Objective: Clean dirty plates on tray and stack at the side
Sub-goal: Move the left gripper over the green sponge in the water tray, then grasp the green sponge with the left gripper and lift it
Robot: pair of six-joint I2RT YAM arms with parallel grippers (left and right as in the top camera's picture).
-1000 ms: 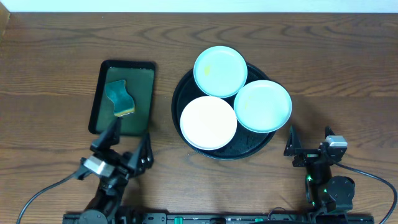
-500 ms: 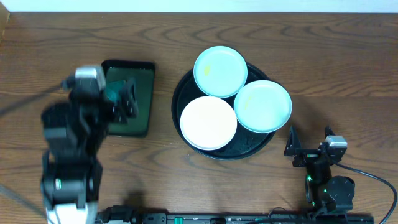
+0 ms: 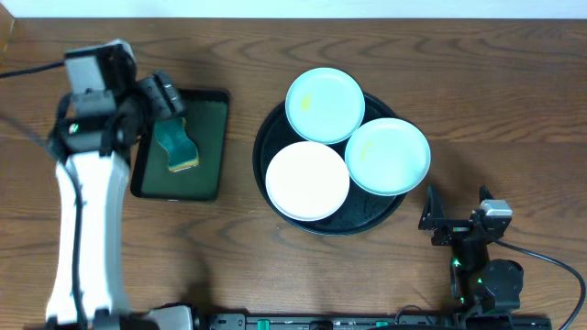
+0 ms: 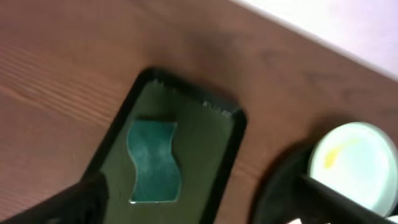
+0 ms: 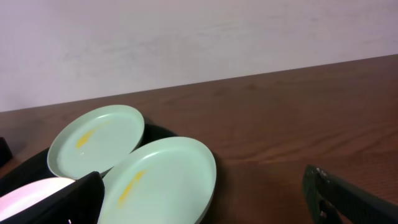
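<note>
My left gripper needs to go down into the rectangular tray first, so that its open fingers are on both sides of the teal sponge's middle [image 3: 176, 144] [image 4: 153, 160].
Three plates rest on the round black tray [image 3: 275, 128]: a mint plate [image 3: 325, 104] at the back, a mint plate [image 3: 387, 156] at the right, a white plate [image 3: 307, 181] at the front. Both mint plates show yellow smears in the right wrist view [image 5: 96, 140] [image 5: 158, 180]. My left gripper [image 3: 165, 96] is open and empty, above the back left of the rectangular tray. The back mint plate also shows in the left wrist view [image 4: 354, 165]. My right gripper [image 3: 436, 220] is open and empty, near the front right of the round tray.
A rectangular black tray with a green floor [image 3: 206, 147] lies left of the round tray and holds a teal sponge [image 3: 176, 145], also seen in the left wrist view [image 4: 153, 160]. The right arm's base [image 3: 486, 275] sits at the front right.
My left arm has swung up from the table's front edge to the back, over the rectangular tray's back left. The right arm and the plates have not moved.
</note>
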